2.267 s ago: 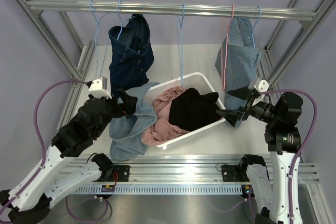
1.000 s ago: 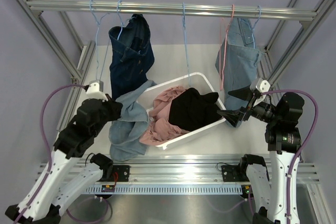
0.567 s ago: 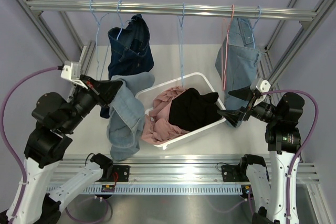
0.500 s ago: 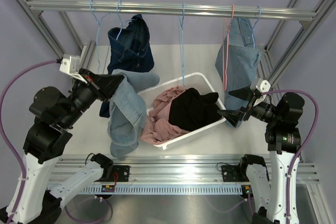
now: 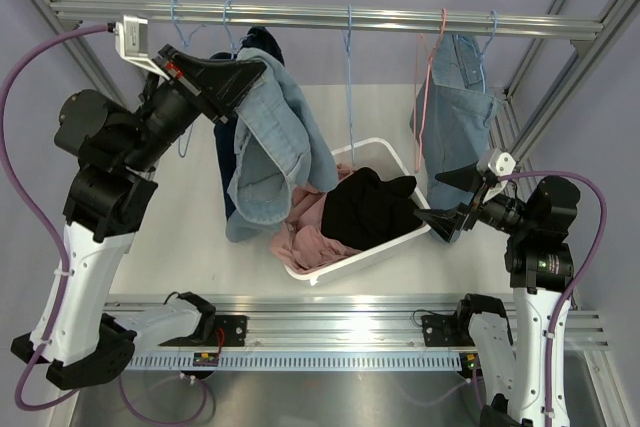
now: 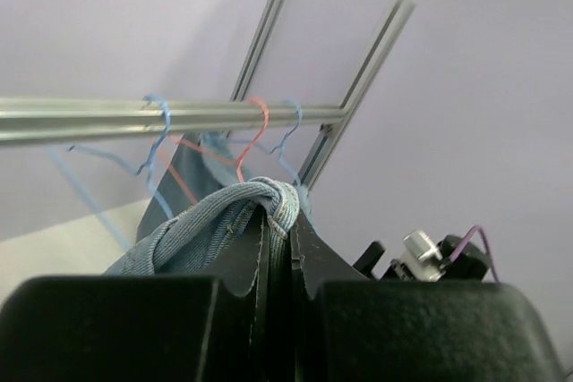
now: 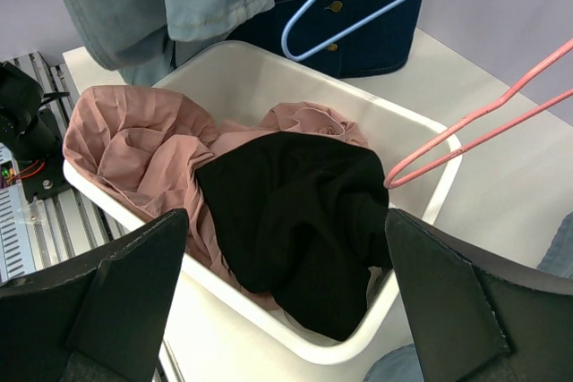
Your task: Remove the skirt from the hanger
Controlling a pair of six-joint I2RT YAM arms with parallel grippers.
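The left gripper moves down toward the right in the top view next, onto the basket's pink garment, and releases the skirt [image 5: 272, 142], as it hangs clear of any hanger.
The light blue denim skirt [image 5: 272, 142] hangs from my left gripper [image 5: 256, 69], which is shut on a bunched fold of it just below the rail. In the left wrist view the denim fold [image 6: 235, 213] is pinched between the black fingers [image 6: 309, 252]. The skirt's lower end hangs in the air by the left rim of the white basket [image 5: 402, 160]. Empty blue wire hangers [image 5: 347, 42] hang from the rail [image 5: 330, 15]. My right gripper [image 5: 447, 203] stands open at the basket's right side, with nothing between its fingers [image 7: 125, 279].
The basket holds a pink garment [image 7: 125, 145] and a black one [image 7: 295, 212]. A dark denim garment [image 5: 262, 39] hangs behind the skirt. Another light denim piece [image 5: 455, 112] hangs at the right beside a pink hanger [image 5: 428, 97]. Frame posts flank both sides.
My left arm has swung up from table height to just below the rail and rightward, lifting the skirt off the table. The right arm has not moved.
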